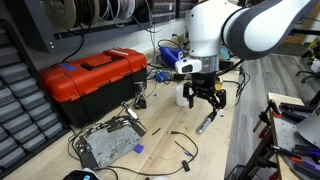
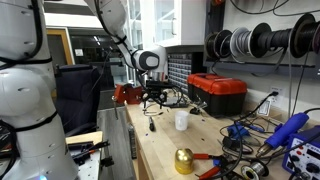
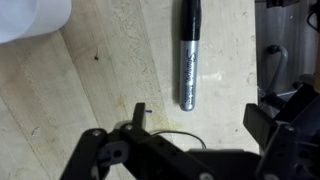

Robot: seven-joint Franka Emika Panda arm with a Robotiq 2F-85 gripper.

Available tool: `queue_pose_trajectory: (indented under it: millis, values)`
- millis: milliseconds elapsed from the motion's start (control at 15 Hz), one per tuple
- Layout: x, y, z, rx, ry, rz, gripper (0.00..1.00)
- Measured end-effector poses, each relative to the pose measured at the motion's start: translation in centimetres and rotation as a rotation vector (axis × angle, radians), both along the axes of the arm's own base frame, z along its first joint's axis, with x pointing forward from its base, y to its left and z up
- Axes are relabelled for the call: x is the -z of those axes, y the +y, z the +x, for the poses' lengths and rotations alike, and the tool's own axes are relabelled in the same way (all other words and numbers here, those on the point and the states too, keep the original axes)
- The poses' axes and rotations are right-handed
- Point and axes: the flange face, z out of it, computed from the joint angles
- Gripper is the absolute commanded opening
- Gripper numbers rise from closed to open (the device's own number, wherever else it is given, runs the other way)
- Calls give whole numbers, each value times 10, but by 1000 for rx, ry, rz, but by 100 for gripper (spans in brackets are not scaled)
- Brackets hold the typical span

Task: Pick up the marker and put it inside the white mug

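The gripper lowers its two open fingers next onto the marker's grey body (image 1: pixel 203 127) (image 3: pixel 189 77), which lies flat on the tabletop below, as the fingers already line up astride it.
The marker (image 3: pixel 188 55) lies flat on the wooden table, dark cap away from me and grey barrel toward me. It also shows in both exterior views (image 1: pixel 205 123) (image 2: pixel 151 125). My gripper (image 3: pixel 198 118) is open and empty, hovering above the table with the marker's near end just beyond its fingertips. In both exterior views the gripper (image 1: pixel 203 96) (image 2: pixel 152 101) hangs a little above the marker. The white mug (image 2: pixel 181 120) stands upright on the table close beside the marker. It shows at the wrist view's top left corner (image 3: pixel 35 20) and is partly behind the gripper in an exterior view (image 1: pixel 183 95).
A red toolbox (image 1: pixel 95 75) (image 2: pixel 218 92) stands at the back of the table. A grey metal slab (image 1: pixel 105 146) and loose black cables (image 1: pixel 180 143) lie near the front. A gold ball-like object (image 2: pixel 184 160) and tools lie further along the bench.
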Motion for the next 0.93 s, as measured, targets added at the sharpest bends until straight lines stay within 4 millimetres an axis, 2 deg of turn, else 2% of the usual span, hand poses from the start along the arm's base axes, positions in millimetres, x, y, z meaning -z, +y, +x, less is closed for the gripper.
queue_pose_trajectory:
  millis: [933]
  values:
    - [33, -2, -37, 82, -10, -7, 100]
